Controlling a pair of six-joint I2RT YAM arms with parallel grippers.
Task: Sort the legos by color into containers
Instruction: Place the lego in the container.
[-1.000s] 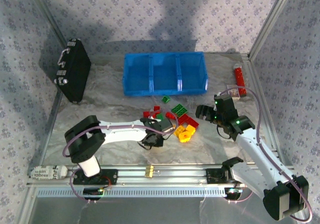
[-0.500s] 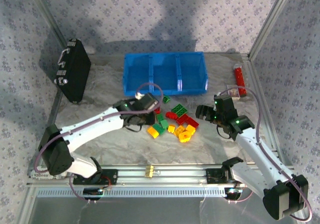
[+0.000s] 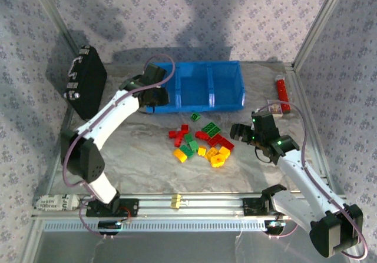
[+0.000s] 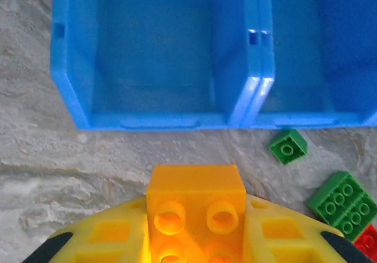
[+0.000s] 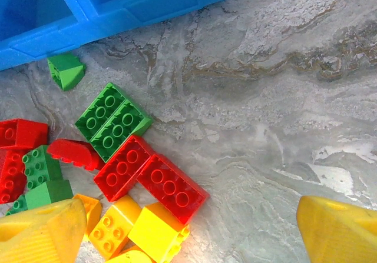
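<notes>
I should next move my left gripper outward past the tray's near side, over the tray's container by the black case, and let go of the orange lego.
My left gripper hangs over the near-left corner of the blue tray, shut on an orange lego. In the left wrist view the tray's left container lies just ahead, beyond the near wall. The other legos lie in a loose red, green and yellow pile in front of the tray. My right gripper stands open at the pile's right edge. In the right wrist view its yellow fingers straddle bare table beside a red brick, a yellow brick and a green brick.
A black hard case leans at the far left. A long red tube and a small white box lie right of the tray. A metal rail runs along the near edge, and patterned walls close the sides.
My left arm has swung from the pile up and back to the tray's left end, carrying the orange lego. The right arm has stayed put, open.
</notes>
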